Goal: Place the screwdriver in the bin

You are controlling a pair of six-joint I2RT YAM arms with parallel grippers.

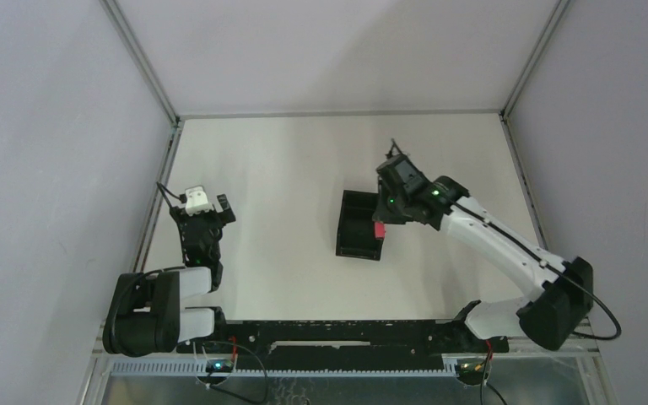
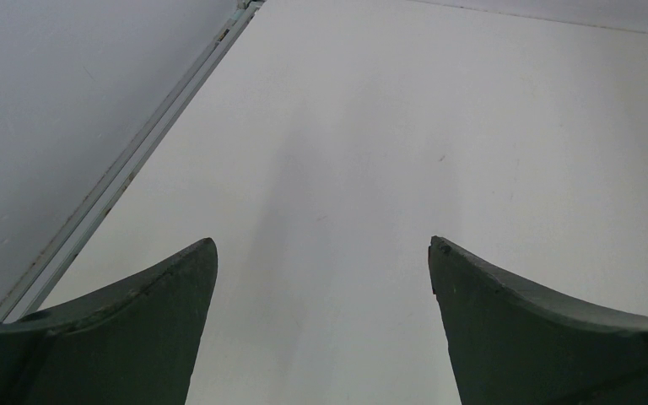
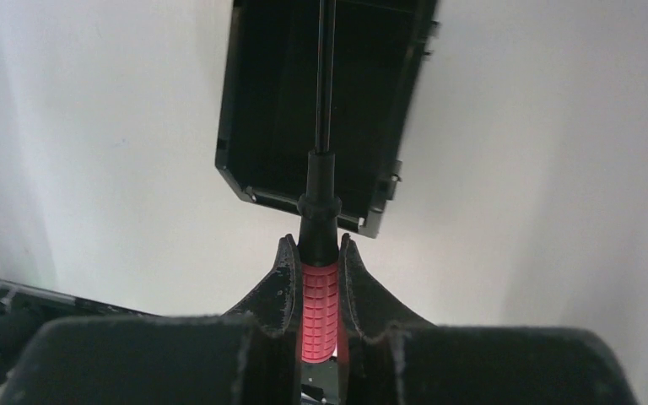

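The robot's right gripper will shift to its left in the top view, because the open inside of the bin lies below it and on that side, and then it will lower and release the screwdriver's handle.
The black bin [image 1: 359, 224] stands on the white table near the middle. In the right wrist view the bin [image 3: 257, 101] lies ahead, open side up. My right gripper [image 1: 381, 221] is shut on the screwdriver's red handle [image 3: 321, 308] and hovers at the bin's right edge; the handle shows as a red spot [image 1: 380, 229] from above. The thin black shaft [image 3: 326, 76] points out over the bin's inside. In the right wrist view the gripper [image 3: 314, 250] clamps the handle on both sides. My left gripper [image 1: 208, 205] is open and empty over bare table at the left, its jaws wide apart in its wrist view [image 2: 322, 253].
A metal frame rail [image 1: 153, 202] runs along the table's left edge, also in the left wrist view [image 2: 126, 164], and another rail [image 1: 525, 181] along the right edge. Grey walls enclose the table. A black rail [image 1: 337, 331] crosses the near edge.
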